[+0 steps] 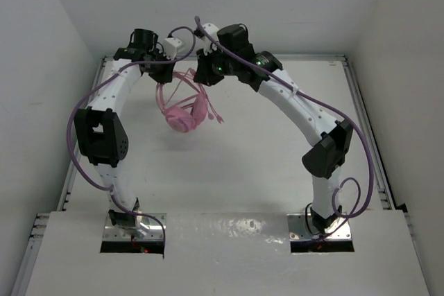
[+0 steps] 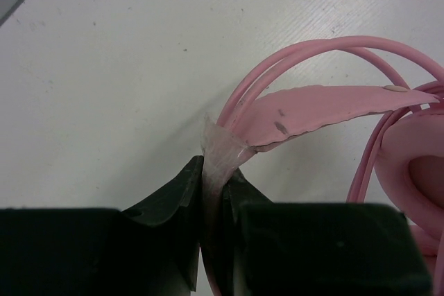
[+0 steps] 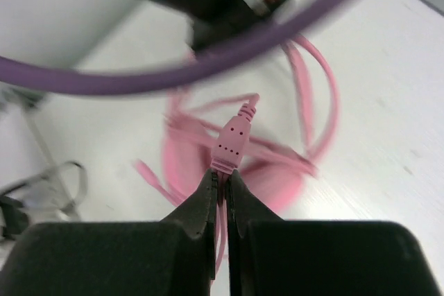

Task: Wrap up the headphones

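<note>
The cord is already wound across the headphones just above the ear cups, so the left gripper will next lift the headband higher and let go of it there.
The pink headphones (image 1: 184,111) hang between my two grippers above the table at the far middle, earcups (image 1: 182,120) lowest. My left gripper (image 1: 165,73) is shut on the middle of the pink headband (image 2: 319,105), with a pale strip pinched between its jaws (image 2: 216,171). Thin pink cord loops (image 2: 305,53) arch over the band, and an earcup (image 2: 416,171) shows at the right edge. My right gripper (image 1: 202,77) is shut on the thin pink cord (image 3: 222,175), just below a small pink inline piece (image 3: 232,140). A blurred earcup (image 3: 274,181) hangs below it.
A purple arm cable (image 3: 173,77) sweeps across the right wrist view, close above the cord. White walls enclose the table on three sides (image 1: 62,46). A loose cord end (image 1: 216,117) trails right of the earcups. Metal rails run along the table sides (image 1: 364,123).
</note>
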